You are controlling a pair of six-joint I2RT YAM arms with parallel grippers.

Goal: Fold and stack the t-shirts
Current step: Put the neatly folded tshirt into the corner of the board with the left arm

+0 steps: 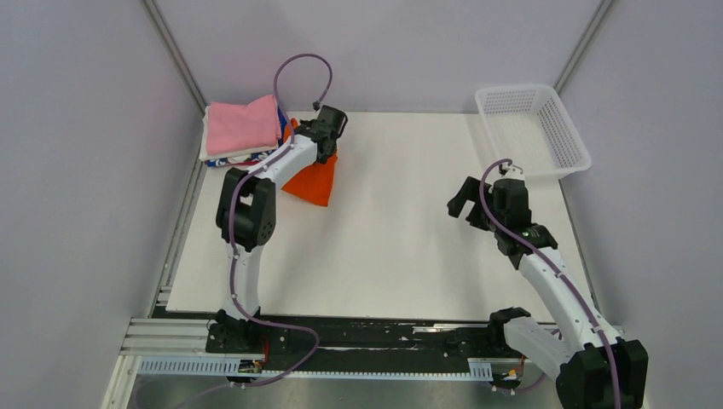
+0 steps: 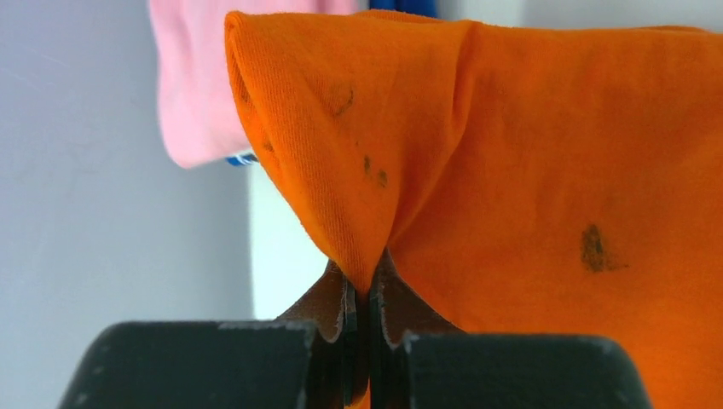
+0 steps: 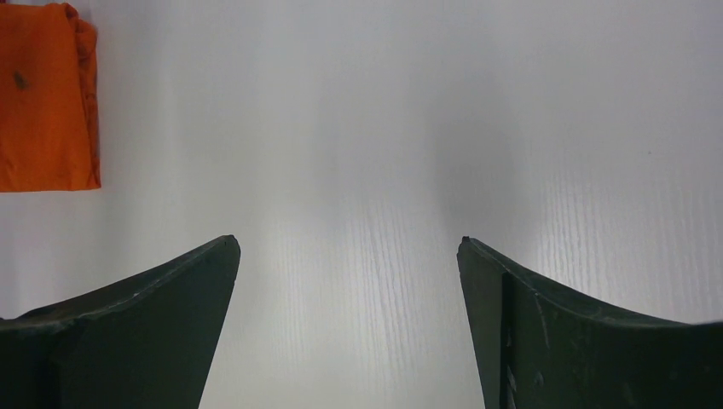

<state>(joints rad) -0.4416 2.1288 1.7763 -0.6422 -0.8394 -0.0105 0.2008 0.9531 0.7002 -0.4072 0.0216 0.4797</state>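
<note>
Next, my left gripper will lift the folded orange t-shirt, carry it over to the stack's pink top (image 1: 242, 125) (image 2: 201, 89), to the gripper's left in the top view, lower and release.
The orange t-shirt (image 1: 314, 181) is folded and hangs from my left gripper (image 1: 326, 146) at the far left of the table, beside the stack. In the left wrist view the left gripper (image 2: 368, 285) is shut on a pinch of the orange t-shirt (image 2: 546, 162). The stack has a pink t-shirt (image 1: 243, 124) on top, with white and blue-printed ones (image 1: 228, 159) under it. The pink t-shirt (image 2: 192, 85) shows behind the orange one. My right gripper (image 1: 465, 204) is open and empty over bare table at the right; the orange t-shirt (image 3: 43, 102) lies far from it (image 3: 348, 247).
A white mesh basket (image 1: 533, 128) stands at the back right corner. The white table (image 1: 384, 247) is walled by grey panels on the left, back and right.
</note>
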